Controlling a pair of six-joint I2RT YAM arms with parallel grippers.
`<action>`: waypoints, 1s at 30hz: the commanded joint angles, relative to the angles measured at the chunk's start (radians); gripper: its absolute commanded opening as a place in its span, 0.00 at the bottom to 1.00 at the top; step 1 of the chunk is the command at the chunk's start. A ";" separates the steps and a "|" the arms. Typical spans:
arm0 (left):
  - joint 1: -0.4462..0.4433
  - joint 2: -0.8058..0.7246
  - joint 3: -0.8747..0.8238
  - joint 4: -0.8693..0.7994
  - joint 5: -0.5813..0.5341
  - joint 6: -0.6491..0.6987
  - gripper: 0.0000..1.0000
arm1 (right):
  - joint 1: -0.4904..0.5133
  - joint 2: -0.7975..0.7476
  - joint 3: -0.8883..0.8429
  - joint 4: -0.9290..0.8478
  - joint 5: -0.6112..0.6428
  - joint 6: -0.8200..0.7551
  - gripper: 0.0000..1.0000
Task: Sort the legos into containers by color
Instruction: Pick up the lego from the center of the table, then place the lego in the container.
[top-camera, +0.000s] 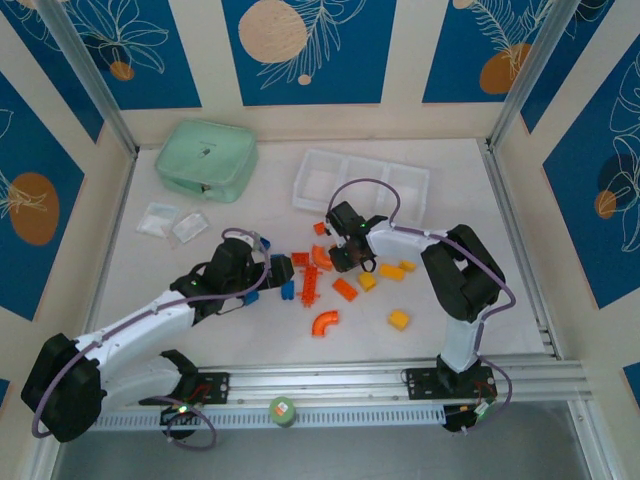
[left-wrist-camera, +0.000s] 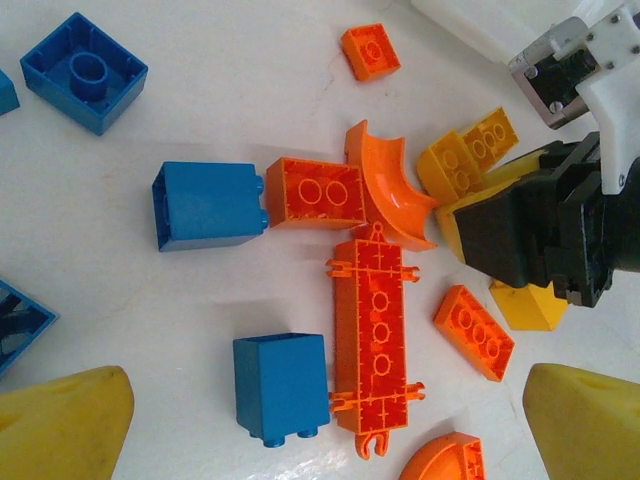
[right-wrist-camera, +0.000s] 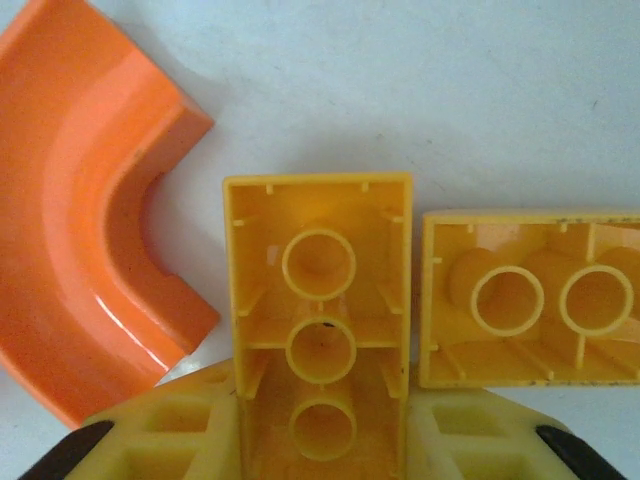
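My right gripper will next lift the yellow brick it holds, carry it outward to the tray's empty section nearest the mint green box, and then let go.
My right gripper (right-wrist-camera: 320, 440) is shut on a yellow brick (right-wrist-camera: 318, 300) that lies underside up, a yellow finger (right-wrist-camera: 160, 430) pressed against each long side. A second yellow brick (right-wrist-camera: 530, 310) lies just right of it and an orange arch piece (right-wrist-camera: 90, 230) to its left. My left gripper (left-wrist-camera: 325, 430) is open and hovers well above a blue brick (left-wrist-camera: 280, 385) and a long orange piece (left-wrist-camera: 375, 335). More blue bricks (left-wrist-camera: 205, 205) and orange bricks (left-wrist-camera: 315, 193) lie around them. The white three-compartment tray (top-camera: 360, 165) stands at the back.
A mint green lidded box (top-camera: 205, 160) stands at the back left, with small clear bags (top-camera: 170, 222) in front of it. Loose yellow bricks (top-camera: 399, 319) and an orange arch (top-camera: 324, 322) lie nearer the front. The right arm's black wrist (left-wrist-camera: 540, 240) is close to my left gripper.
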 joint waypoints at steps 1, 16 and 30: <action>-0.009 -0.015 0.031 -0.015 -0.014 0.026 0.99 | 0.017 -0.070 0.010 -0.037 -0.031 0.013 0.24; 0.042 -0.029 0.171 -0.161 -0.092 0.126 0.99 | -0.028 0.004 0.353 -0.121 -0.014 0.112 0.22; 0.179 0.040 0.228 -0.138 -0.022 0.138 0.99 | -0.089 0.390 0.829 -0.245 0.099 0.164 0.26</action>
